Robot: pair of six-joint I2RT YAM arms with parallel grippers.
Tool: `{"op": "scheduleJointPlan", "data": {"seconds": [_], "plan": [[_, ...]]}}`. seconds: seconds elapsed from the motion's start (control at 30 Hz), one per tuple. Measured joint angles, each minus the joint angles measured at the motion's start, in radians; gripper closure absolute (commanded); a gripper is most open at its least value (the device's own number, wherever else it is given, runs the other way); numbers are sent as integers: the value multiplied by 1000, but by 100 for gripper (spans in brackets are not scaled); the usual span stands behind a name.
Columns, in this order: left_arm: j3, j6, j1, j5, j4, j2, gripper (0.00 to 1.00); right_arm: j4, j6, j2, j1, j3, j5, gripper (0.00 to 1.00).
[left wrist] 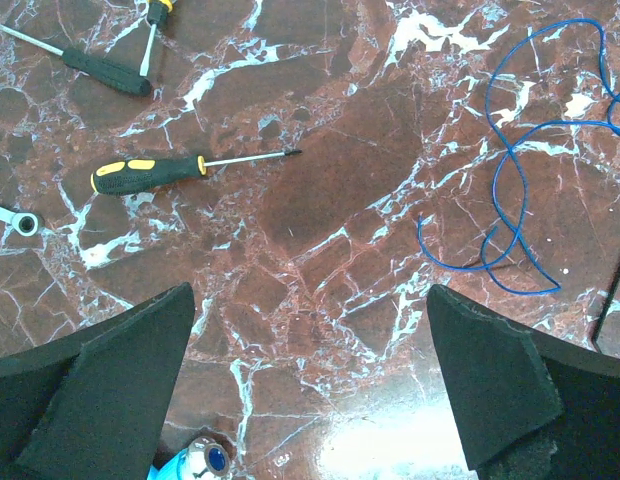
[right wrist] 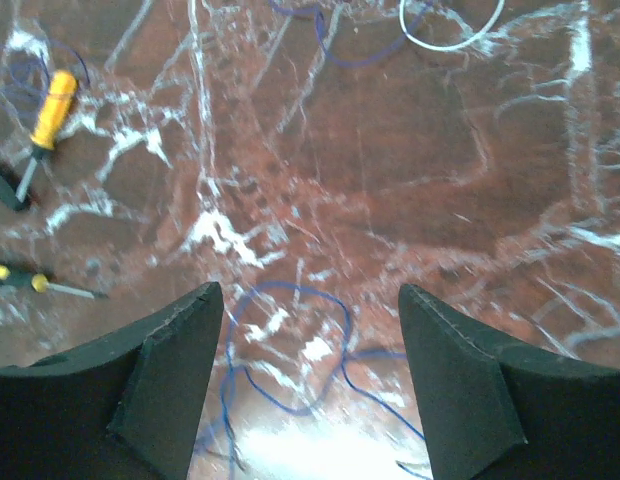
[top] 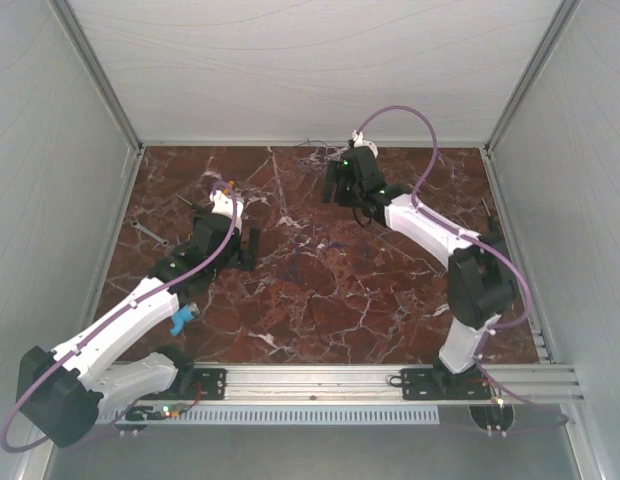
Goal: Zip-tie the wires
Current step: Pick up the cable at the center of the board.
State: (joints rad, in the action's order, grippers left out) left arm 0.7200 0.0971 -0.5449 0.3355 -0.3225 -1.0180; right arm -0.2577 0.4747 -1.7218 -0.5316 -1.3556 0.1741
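Observation:
The darker thin wire (right wrist: 325, 45) by the whitish wire loop lies below and outward, so my right gripper will next lower outward, turning its open fingers onto it.
A thin blue wire (right wrist: 290, 345) lies in loose loops on the marble, right under my right gripper (right wrist: 310, 375), which hangs open well above it with nothing between the jaws. A whitish wire loop (right wrist: 450, 35) and a darker thin wire (right wrist: 325, 45) lie further off, near the back wall (top: 312, 150). In the left wrist view the blue wire (left wrist: 515, 190) curls at the right, well away from my left gripper (left wrist: 310, 385), which is open and empty over bare marble. From above, the left gripper (top: 248, 245) is mid-left and the right gripper (top: 340, 185) is at the back centre. I see no zip tie.
A yellow-and-black screwdriver (left wrist: 150, 172), a black-handled tool (left wrist: 100, 68) and a wrench (left wrist: 20, 220) lie at the left. An orange-handled screwdriver (right wrist: 50, 105) lies by the back left (top: 222, 185). A small blue object (top: 183, 317) sits beside the left arm. Walls enclose three sides.

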Motion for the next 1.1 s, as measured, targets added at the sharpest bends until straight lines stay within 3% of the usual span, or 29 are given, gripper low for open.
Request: {"op": "scheduleJointPlan", "data": {"seconds": [0.17,0.63,1.1], "plan": [[-1,-8,2,0,4,0,0,82,161,-161,25,-98,-47,37],[-6,-17,30,-23,26,-2,0,400,803,-482,111,-137,-75,48],[-9,-17,54,-55,30,-2,0,488,1107,-629,113,-240,6,53]]}}
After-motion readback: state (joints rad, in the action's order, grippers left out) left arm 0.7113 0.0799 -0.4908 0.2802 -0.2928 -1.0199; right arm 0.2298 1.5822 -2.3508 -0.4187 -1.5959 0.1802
